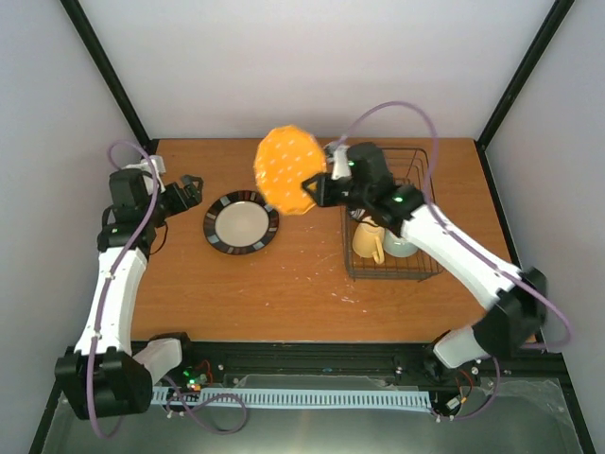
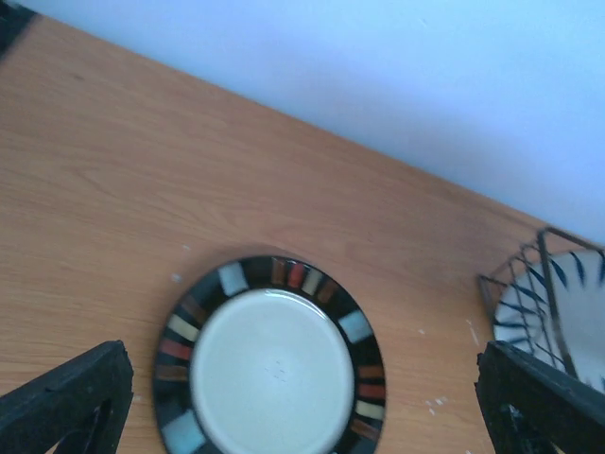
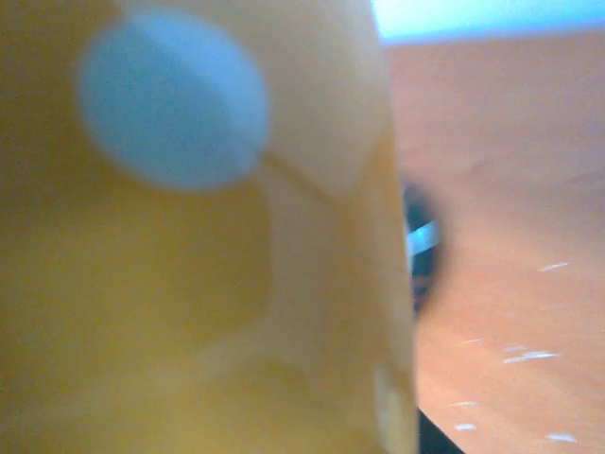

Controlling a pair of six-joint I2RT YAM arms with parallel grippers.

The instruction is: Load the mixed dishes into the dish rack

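Observation:
My right gripper takes the orange plate to the right in the top view next, then down, to release it in the rack's far part, where bare wires show.
My right gripper is shut on the orange plate with white dots and holds it tilted in the air, just left of the dish rack. That plate fills the right wrist view and hides the fingers. The yellow mug and mint-green bowl sit in the rack. The dark plate with a cream centre lies flat on the table. My left gripper is open and empty just left of it; the plate lies between its fingers in the left wrist view. The striped white plate stands in the rack. The pink plate is hidden.
The wooden table is enclosed by white walls with black corner posts. The right arm reaches across over the rack. The dark plate's rim shows past the orange plate in the right wrist view.

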